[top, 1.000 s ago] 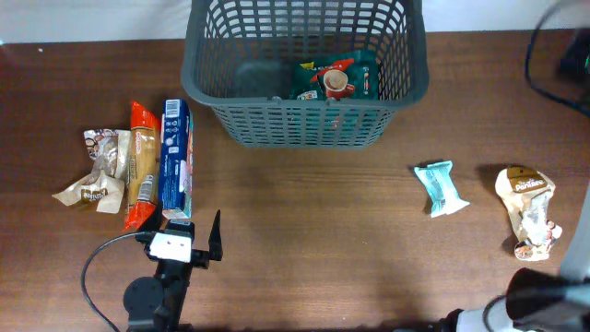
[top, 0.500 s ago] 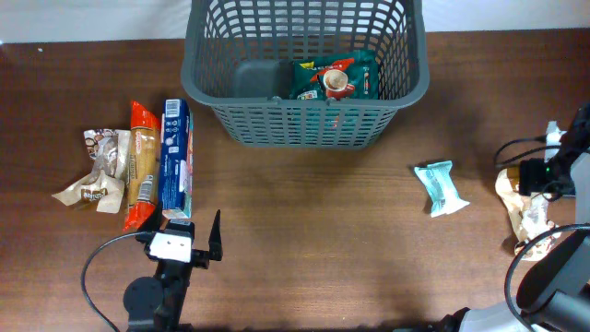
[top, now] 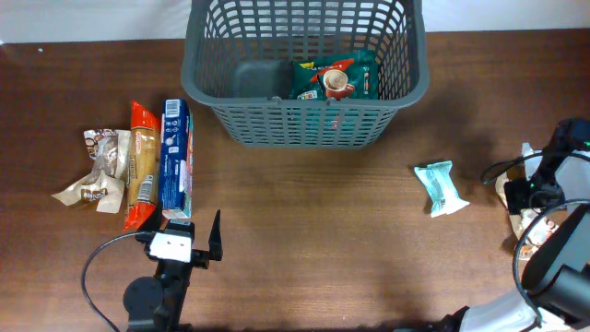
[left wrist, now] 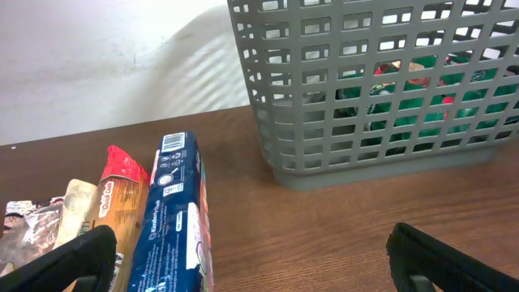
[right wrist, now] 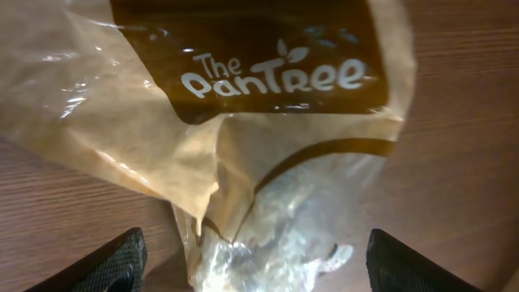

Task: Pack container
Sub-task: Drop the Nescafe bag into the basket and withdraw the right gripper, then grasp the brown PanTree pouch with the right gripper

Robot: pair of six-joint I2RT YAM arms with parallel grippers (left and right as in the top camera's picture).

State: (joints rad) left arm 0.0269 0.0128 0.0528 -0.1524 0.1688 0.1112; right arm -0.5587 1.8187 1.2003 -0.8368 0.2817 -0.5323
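The clear end of the tan packet (right wrist: 272, 253) is just below my right gripper and already between its open fingers, so my right gripper should go down onto that end next.
The dark grey lattice basket (top: 304, 120) stands at the back middle with a green snack packet (top: 336, 78) inside; it also shows in the left wrist view (left wrist: 373, 89). My right gripper (top: 536, 189) is open, low over a tan "The PanTree" packet (right wrist: 243, 105) at the right edge, its fingertips (right wrist: 113, 264) either side of the packet's clear end. A light blue packet (top: 441, 189) lies to its left. My left gripper (top: 184, 232) is open and empty at the front left, just in front of a blue packet (left wrist: 170, 227).
At the left lie a blue packet (top: 176, 157), an orange packet (top: 140, 166) and a crumpled brown-and-white packet (top: 97, 171), side by side. Cables loop by both grippers. The table's back edge meets a white wall behind the basket.
My right arm has come in from the right edge and moved down over the tan packet, now covering most of it. The left arm and the other packets have not moved.
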